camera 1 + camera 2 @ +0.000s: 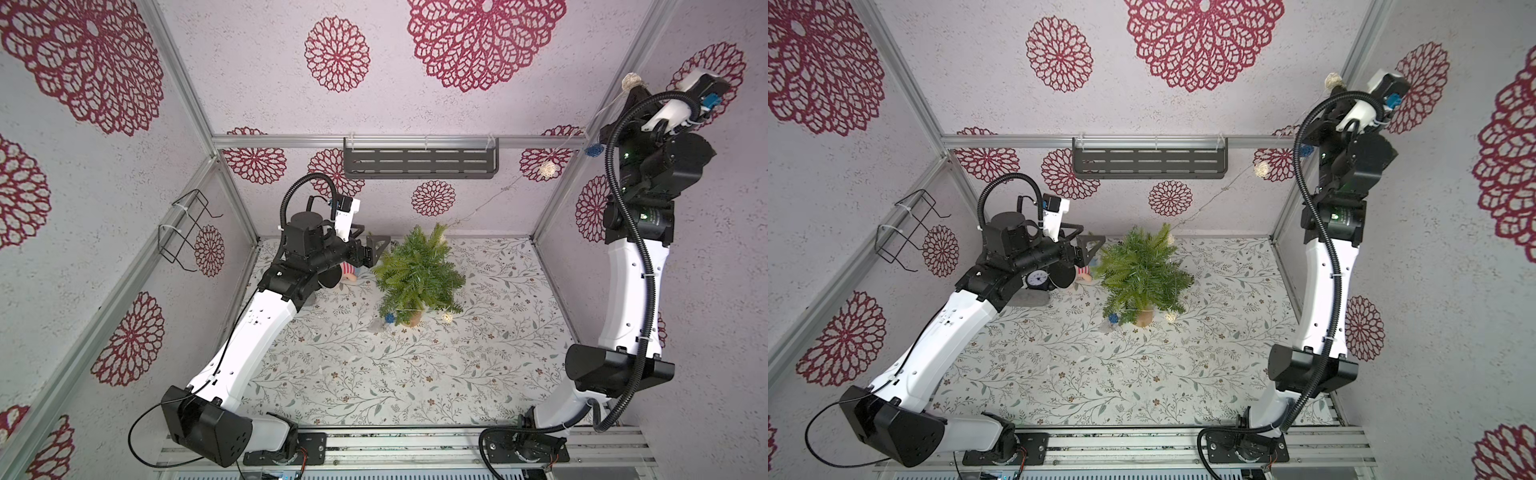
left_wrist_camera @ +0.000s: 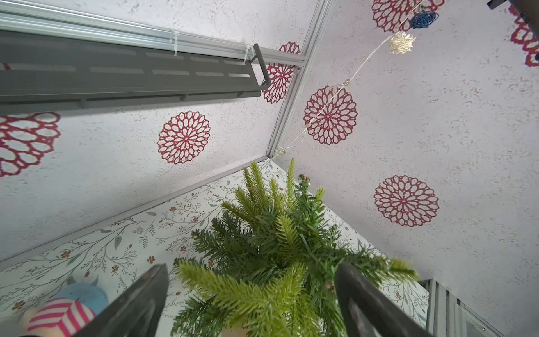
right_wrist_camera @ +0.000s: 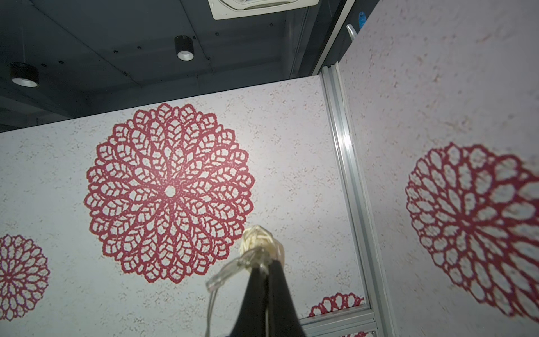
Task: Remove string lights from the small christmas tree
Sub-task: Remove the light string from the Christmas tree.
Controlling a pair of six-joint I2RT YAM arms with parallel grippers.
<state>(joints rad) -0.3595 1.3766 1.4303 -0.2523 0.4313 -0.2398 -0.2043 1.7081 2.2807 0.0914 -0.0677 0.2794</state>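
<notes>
My right gripper needs to tip downward next and go down along its side to the bare tabletop below, clear of the tree (image 1: 419, 274), to release the cream ball.
The small christmas tree (image 1: 419, 274) (image 1: 1142, 272) stands upright on its tan base at the back of the floral table. My left gripper (image 1: 375, 251) (image 1: 1087, 248) is open just left of the tree's upper branches, and in the left wrist view needles (image 2: 277, 248) fill the gap of the gripper (image 2: 250, 271). My right gripper (image 1: 635, 89) (image 3: 264, 267) is raised high at the right wall, shut on the string lights beside a cream ball (image 3: 256, 242). The wire runs taut from the treetop past a cream ball (image 1: 547, 171) and a blue ball (image 1: 595, 148). A blue ball (image 1: 389, 318) and a cream ball (image 1: 446, 318) lie by the base.
A dark slotted shelf (image 1: 419, 162) hangs on the back wall and a wire rack (image 1: 183, 232) on the left wall. A striped plush toy (image 1: 349, 272) (image 2: 61, 316) lies under my left wrist, beside a small dial (image 1: 1038, 278). Walls enclose the table on three sides.
</notes>
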